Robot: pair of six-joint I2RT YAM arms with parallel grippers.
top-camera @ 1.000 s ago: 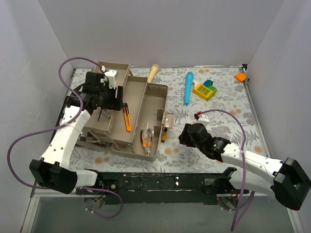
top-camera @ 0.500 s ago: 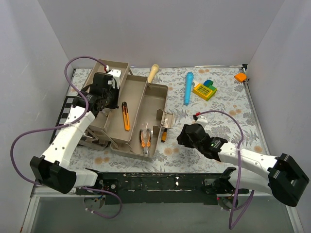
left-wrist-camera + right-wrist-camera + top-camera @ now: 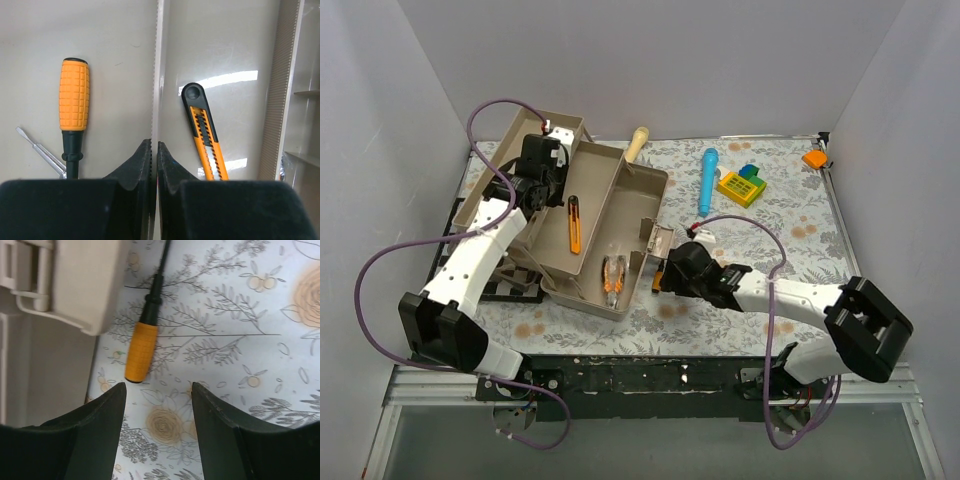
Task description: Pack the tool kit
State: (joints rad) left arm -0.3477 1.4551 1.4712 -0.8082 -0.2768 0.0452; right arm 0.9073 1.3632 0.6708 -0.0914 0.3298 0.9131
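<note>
I need to shift my right gripper toward the toolbox next, then lower it to the screwdriver by the toolbox latch, over the handle's near end point(image 3: 656, 285) point(image 3: 138, 363).
The grey-brown toolbox point(image 3: 645, 182) lies open at the left of the table. My left gripper point(image 3: 548, 190) point(image 3: 154, 145) is shut on the thin ridged wall point(image 3: 156, 75) between two of its tan trays. An orange-handled screwdriver point(image 3: 74, 97) lies in the tray left of that wall. An orange utility knife point(image 3: 205, 137) point(image 3: 574, 225) lies in the tray to the right, and orange-handled pliers point(image 3: 612, 277) lie nearer the front. My right gripper point(image 3: 662, 278) point(image 3: 158, 387) hangs open just above the table. A small orange-handled screwdriver point(image 3: 141, 351) lies a little ahead of its left finger, beside the toolbox latch point(image 3: 85, 285).
A blue cylindrical tool point(image 3: 706, 180) and a yellow toy block point(image 3: 741, 186) lie at the back right. A wooden-handled tool point(image 3: 636, 148) rests behind the toolbox. A small orange object point(image 3: 813, 158) sits in the far right corner. White walls close in the table.
My left gripper has shut on the tray wall and swung the toolbox parts back and left. My right arm has reached left to the small screwdriver, jaws a little wider.
</note>
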